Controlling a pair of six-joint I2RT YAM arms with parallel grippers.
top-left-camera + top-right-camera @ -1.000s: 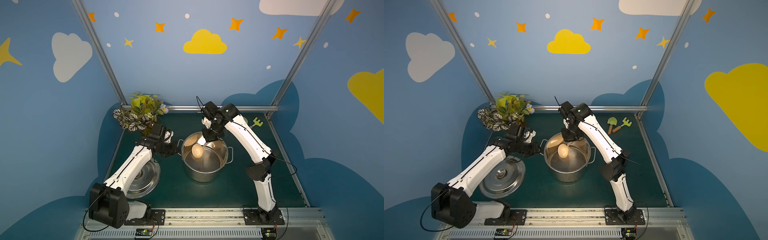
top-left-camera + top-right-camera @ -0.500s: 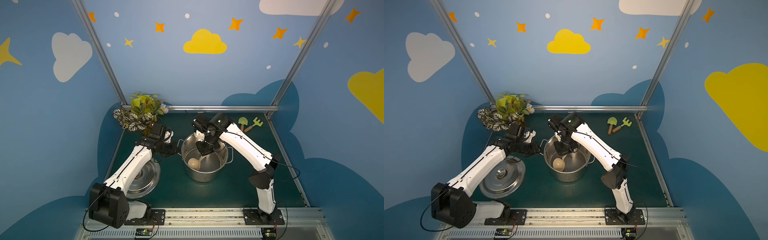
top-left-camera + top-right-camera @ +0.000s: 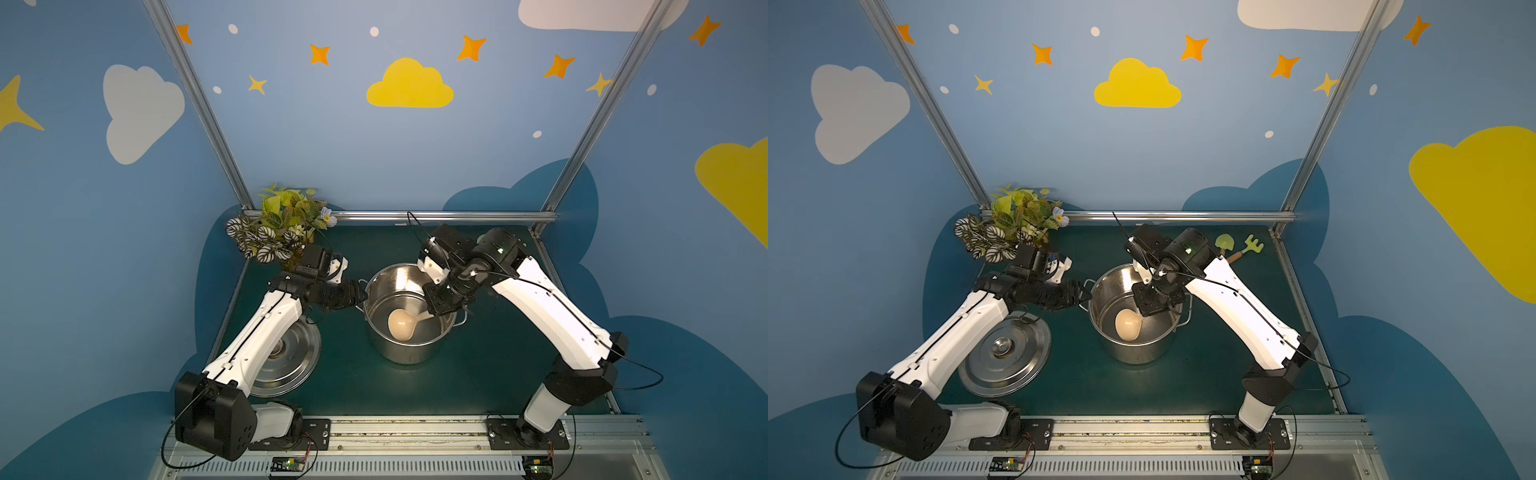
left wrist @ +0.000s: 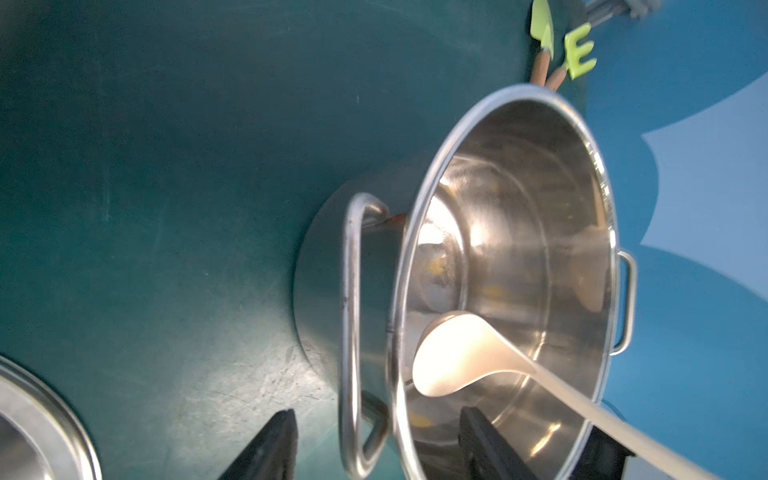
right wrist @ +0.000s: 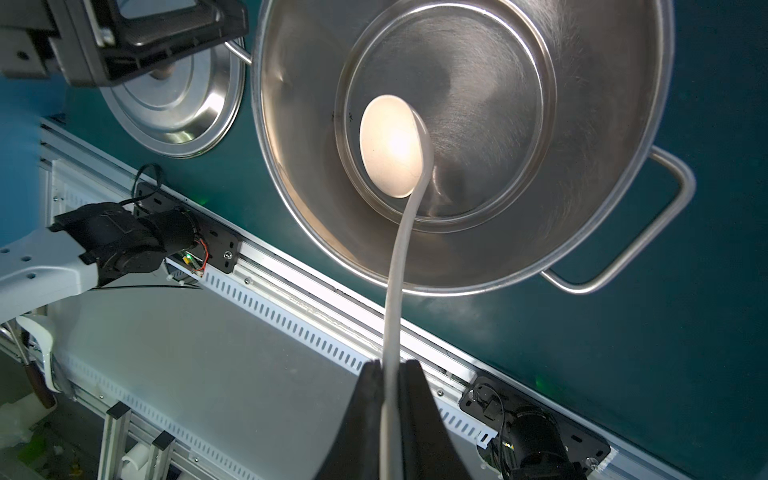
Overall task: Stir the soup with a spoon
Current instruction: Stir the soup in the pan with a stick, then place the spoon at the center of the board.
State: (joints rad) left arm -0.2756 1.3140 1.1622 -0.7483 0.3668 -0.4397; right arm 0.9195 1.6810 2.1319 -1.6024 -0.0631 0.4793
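Note:
The spoon's bowl (image 3: 402, 326) sits inside the pot, so my right gripper will move up first. Then it will go down to the bare tabletop across the pot from the lid to free the spoon.
A steel pot (image 3: 409, 353) (image 3: 1133, 353) stands mid-table. The spoon, a beige ladle, has its bowl (image 3: 402, 326) (image 3: 1127, 325) (image 5: 390, 149) low inside the pot, near the bottom. My right gripper (image 3: 438, 307) (image 5: 391, 365) is above the pot's far right rim, shut on the spoon's slim handle. My left gripper (image 3: 360, 296) (image 4: 378, 415) is open at the pot's left side. It straddles the loop handle (image 4: 351, 316) and rim, with one finger outside and one inside the pot. No soup shows; the pot's inside looks like bare steel.
The pot's lid (image 3: 291, 357) (image 3: 1005, 357) lies flat at the left, partly under my left arm. A leafy plant (image 3: 282, 228) fills the back left corner. A green toy shovel (image 3: 1225, 241) and rake (image 3: 1254, 245) lie at the back right.
My left gripper has opened off the pot's handle, which it was shut on. My right arm swept the spoon to the pot's left side, then back toward the middle.

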